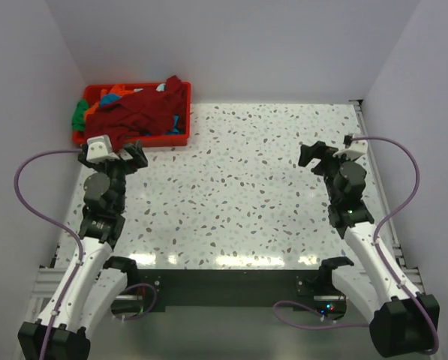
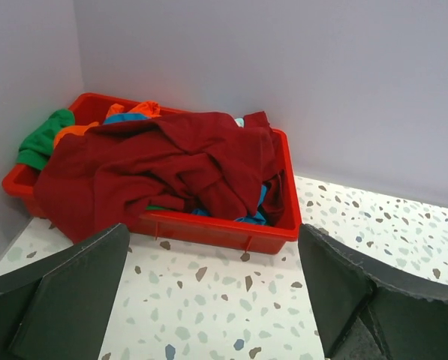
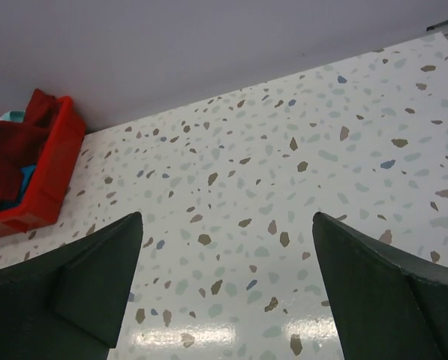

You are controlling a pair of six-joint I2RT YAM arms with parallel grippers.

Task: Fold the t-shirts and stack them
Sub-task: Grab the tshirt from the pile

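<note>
My left gripper brings its open fingers outward and down to the dark red t-shirt's middle (image 1: 139,112) (image 2: 175,154) next, since it lies below and outward and tops the heap.
The t-shirts lie heaped in a red bin (image 1: 82,139) at the table's far left corner. A large dark red t-shirt (image 1: 145,111) (image 2: 163,161) covers most of the heap and hangs over the bin's near rim. Green (image 2: 42,139), orange (image 2: 73,131) and teal blue (image 2: 126,118) shirts peek out around it. My left gripper (image 1: 118,152) (image 2: 212,232) hovers just in front of the bin, open and empty. Over the right side of the table my right gripper (image 1: 317,155) (image 3: 227,217) is open too, holding nothing and far from the shirts.
The bin (image 2: 208,229) sits against the back wall and the left wall. The speckled tabletop (image 1: 239,187) spreads between the two arms. A raised rail (image 1: 361,127) runs along the table's right edge. Purple cables (image 1: 28,195) loop beside each arm.
</note>
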